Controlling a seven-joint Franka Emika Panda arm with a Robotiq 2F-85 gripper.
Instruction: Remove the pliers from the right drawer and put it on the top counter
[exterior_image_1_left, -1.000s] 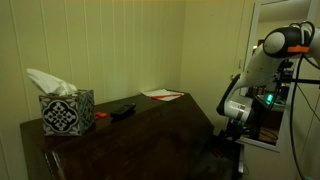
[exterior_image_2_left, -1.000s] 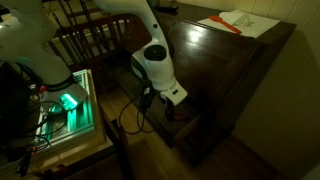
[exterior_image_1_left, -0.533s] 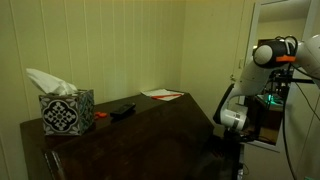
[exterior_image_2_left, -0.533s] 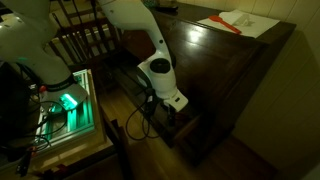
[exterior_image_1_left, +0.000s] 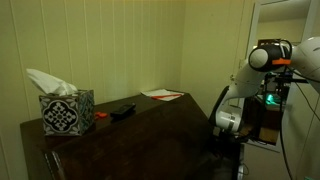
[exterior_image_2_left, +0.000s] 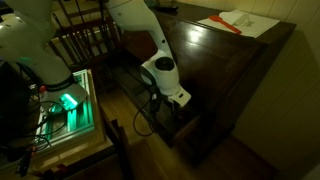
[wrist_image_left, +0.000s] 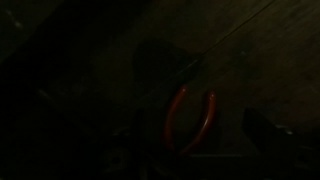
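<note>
The robot's gripper will next move farther down into the open drawer, onto the pliers where their orange-red handles meet (wrist_image_left: 186, 150), because the pliers lie on the drawer's bottom below the gripper.
The pliers (wrist_image_left: 190, 120) show in the wrist view as two curved orange-red handles lying in the dark right drawer (exterior_image_2_left: 190, 128), which stands pulled open at the cabinet's front. My gripper (exterior_image_2_left: 178, 98) reaches down into the drawer, right above the pliers. Its fingers are nearly lost in the dark in the wrist view, but they are open. In an exterior view the arm's wrist (exterior_image_1_left: 228, 118) hangs low beside the cabinet. The top counter (exterior_image_1_left: 140, 125) is glossy dark wood, also seen in an exterior view (exterior_image_2_left: 215, 50).
A patterned tissue box (exterior_image_1_left: 66, 110), a black object (exterior_image_1_left: 121, 109) and a pale paper with an orange item (exterior_image_1_left: 163, 95) lie on the counter. A chair (exterior_image_2_left: 85, 40) and a lit green device (exterior_image_2_left: 68, 102) stand beside the cabinet.
The arm has lowered and shifted along the cabinet front, bringing the gripper deeper into the open drawer. Nothing on the counter has moved.
</note>
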